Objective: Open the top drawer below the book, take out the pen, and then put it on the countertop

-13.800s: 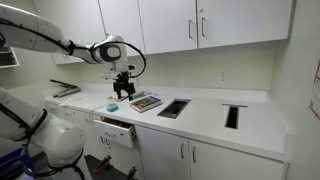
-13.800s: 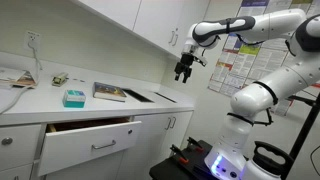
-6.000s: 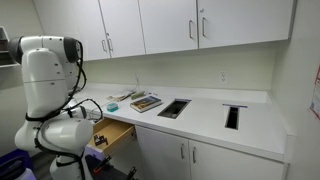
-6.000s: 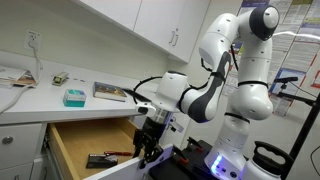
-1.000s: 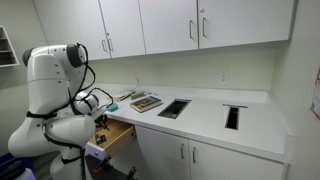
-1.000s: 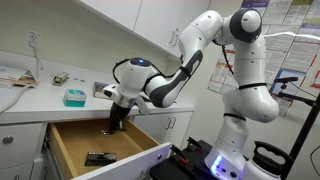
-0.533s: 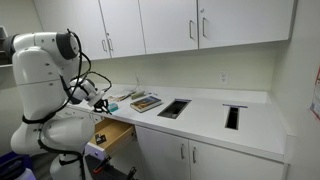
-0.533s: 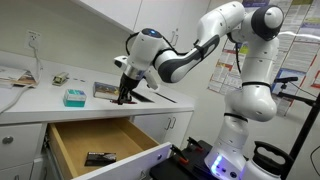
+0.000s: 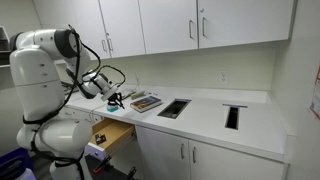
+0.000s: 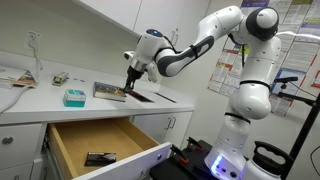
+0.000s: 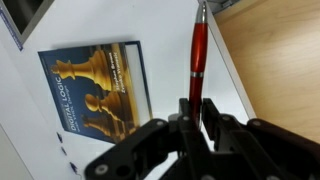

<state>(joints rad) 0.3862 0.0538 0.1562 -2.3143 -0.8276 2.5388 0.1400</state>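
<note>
I will lower the red pen (image 11: 197,55) with my gripper onto the white countertop next, between the book and the open drawer, to release the pen there.
In the wrist view my gripper (image 11: 196,112) is shut on a red pen (image 11: 197,55) with a silver tip, which sticks out ahead of the fingers. Below it lies the white countertop (image 11: 165,60), with the book (image 11: 95,85), chess pieces on its cover, just to the left. The tan inside of the top drawer (image 11: 270,60) shows at the right. In both exterior views the gripper (image 9: 113,98) (image 10: 130,82) hangs a little above the countertop's (image 9: 200,115) front edge beside the book (image 9: 145,102) (image 10: 110,92). The top drawer (image 9: 112,132) (image 10: 100,145) stands pulled out below.
A dark flat object (image 10: 100,158) lies in the drawer's front. A small teal object (image 10: 74,97) sits on the countertop near the book. Two dark cut-outs (image 9: 173,108) (image 9: 232,116) break the worktop. Wall cabinets hang overhead. The robot's white base (image 10: 240,140) stands beside the drawer.
The gripper has risen out of the open drawer with the pen and swung over the countertop's edge next to the book. The drawer stays open.
</note>
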